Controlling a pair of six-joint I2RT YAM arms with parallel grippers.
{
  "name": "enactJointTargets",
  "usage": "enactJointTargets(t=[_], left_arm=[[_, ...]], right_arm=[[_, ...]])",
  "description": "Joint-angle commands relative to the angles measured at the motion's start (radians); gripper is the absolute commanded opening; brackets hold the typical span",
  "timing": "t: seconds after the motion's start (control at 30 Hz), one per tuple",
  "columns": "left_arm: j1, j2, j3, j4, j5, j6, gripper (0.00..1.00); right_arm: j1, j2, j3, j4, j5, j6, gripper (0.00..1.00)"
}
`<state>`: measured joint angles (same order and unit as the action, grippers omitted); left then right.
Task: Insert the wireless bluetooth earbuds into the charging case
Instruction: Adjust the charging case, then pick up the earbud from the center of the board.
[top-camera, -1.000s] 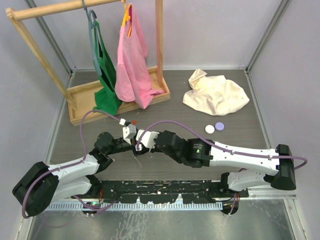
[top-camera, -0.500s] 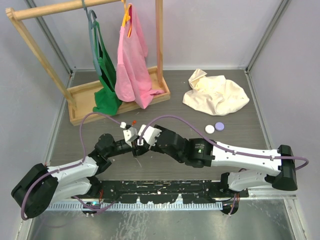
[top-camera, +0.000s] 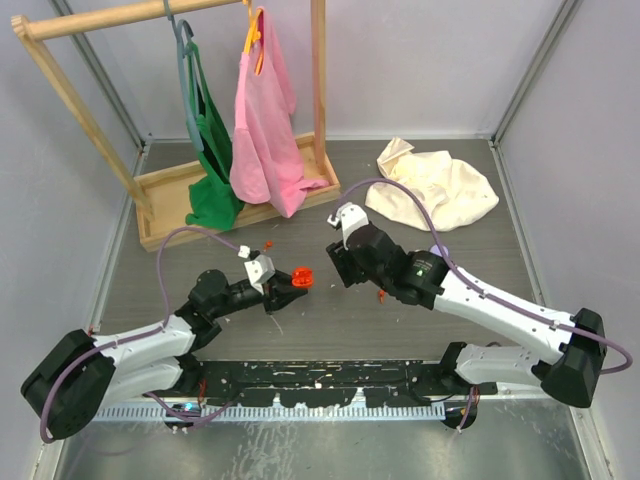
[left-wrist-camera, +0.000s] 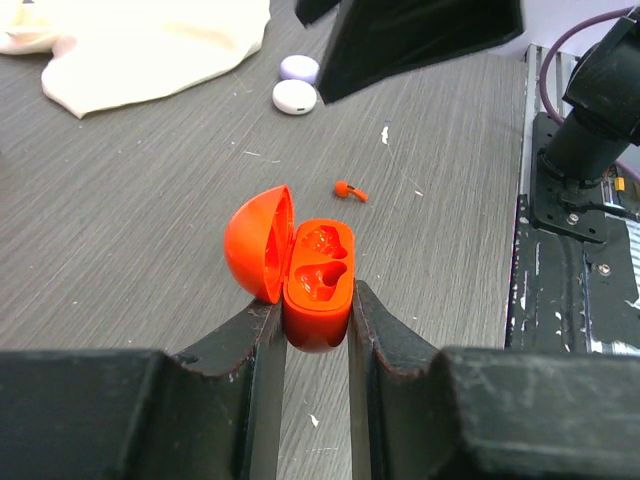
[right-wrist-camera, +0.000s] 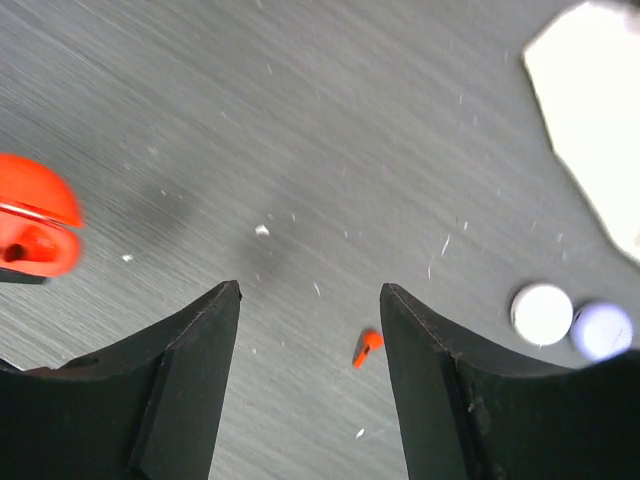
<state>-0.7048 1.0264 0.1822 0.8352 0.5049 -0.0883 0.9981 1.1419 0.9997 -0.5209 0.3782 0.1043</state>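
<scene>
The right gripper moves down next, turning and shifting away from the case (top-camera: 300, 279), onto the earbud's round head, since the earbud lies off toward one finger of the gripper.
My left gripper (left-wrist-camera: 315, 300) is shut on the base of a red charging case (left-wrist-camera: 318, 285), held just above the table with its round lid (left-wrist-camera: 258, 245) hinged open to the left. Its two sockets are empty. In the top view the case (top-camera: 300, 279) sits at the table's middle. A red earbud (left-wrist-camera: 350, 190) with a short stem lies on the table beyond the case. My right gripper (right-wrist-camera: 310, 295) hangs open above the table, and that earbud (right-wrist-camera: 366, 347) lies below, close to its right finger. The top view shows the earbud (top-camera: 381, 295) beside the right arm.
A white disc (right-wrist-camera: 541, 313) and a lilac disc (right-wrist-camera: 600, 330) lie side by side to the right. A cream cloth (top-camera: 432, 186) is heaped at the back right. A wooden rack (top-camera: 235, 190) with green and pink garments stands at the back left. Another small red bit (top-camera: 268, 243) lies behind the left gripper.
My right gripper has opened and pulled back from the case, up and to the right. The left gripper still holds the case, now uncovered with its lid open.
</scene>
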Motion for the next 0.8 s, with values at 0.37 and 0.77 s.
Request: enactJointTargets(t=[0.37,0.77], left_arm=[[0.003,-0.053,0.01,0.018,-0.009,0.0,0.0],[0.003,-0.048,0.022,-0.008,0.01,0.008,0.0]], right_arm=[[-0.348,0.099,-0.186,-0.087,-0.283,0.273,0.65],[-0.448,0.269,-0.202,-0.026,-0.37,0.282,0.55]])
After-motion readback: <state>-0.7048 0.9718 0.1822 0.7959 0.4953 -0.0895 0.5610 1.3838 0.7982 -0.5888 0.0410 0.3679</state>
